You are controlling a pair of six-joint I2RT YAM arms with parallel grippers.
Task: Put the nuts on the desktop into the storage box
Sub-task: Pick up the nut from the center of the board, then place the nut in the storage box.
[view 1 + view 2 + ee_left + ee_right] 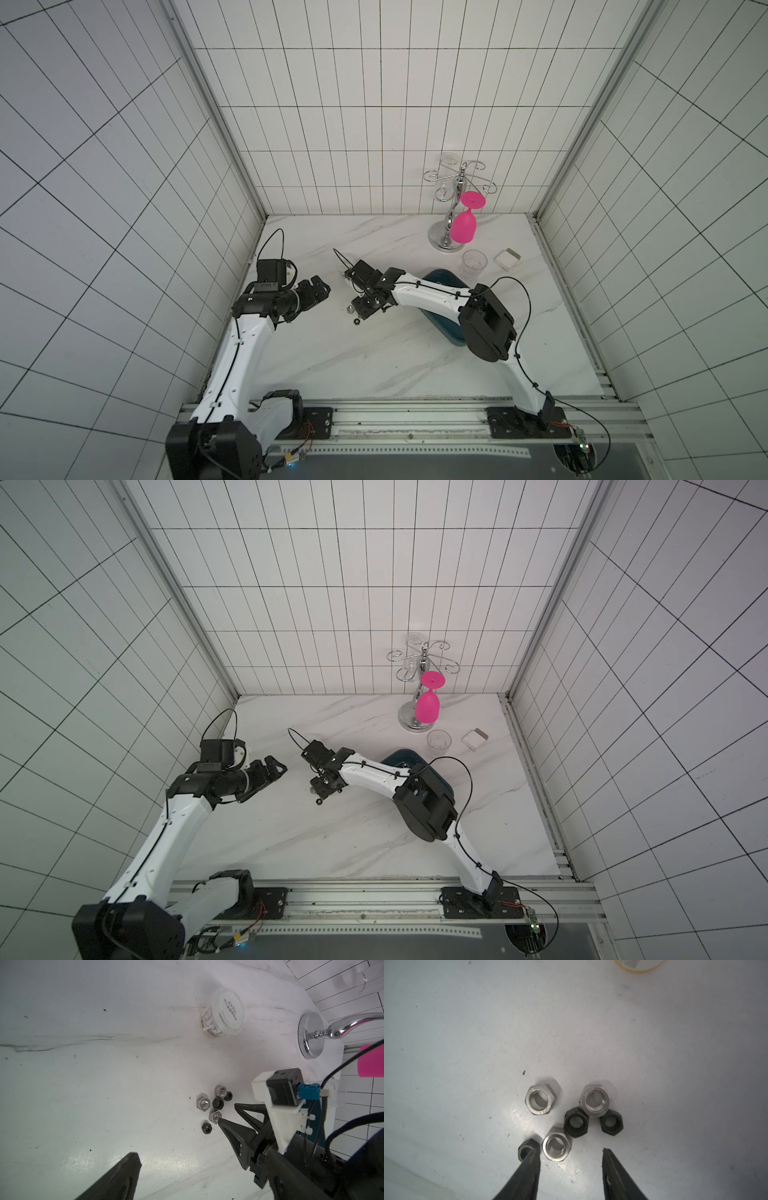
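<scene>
The silver nut nearest the fingers is already in front of the gap, so the right gripper should next go down toward that nut and bring its open fingers around the nut's sides.
Several small hex nuts lie bunched on the white marble desktop [374, 365]. In the right wrist view silver nuts [540, 1099] sit among black nuts [576, 1122]. My right gripper [570, 1149] hangs open just over them. One fingertip [533, 1150] overlaps a black nut [524, 1150]; a silver nut [556, 1144] lies just inside that finger, near the mouth of the gap. The teal storage box [440, 276] sits to the right of the nuts, mostly hidden under the right forearm. My left gripper [320, 289] hovers left of the nuts, open and empty.
A clear labelled jar [224, 1016] rests beyond the nuts. At the back right stand a chrome glass rack with a pink goblet [463, 226], a clear cup [473, 264] and a small white box [508, 257]. Tiled walls close in three sides.
</scene>
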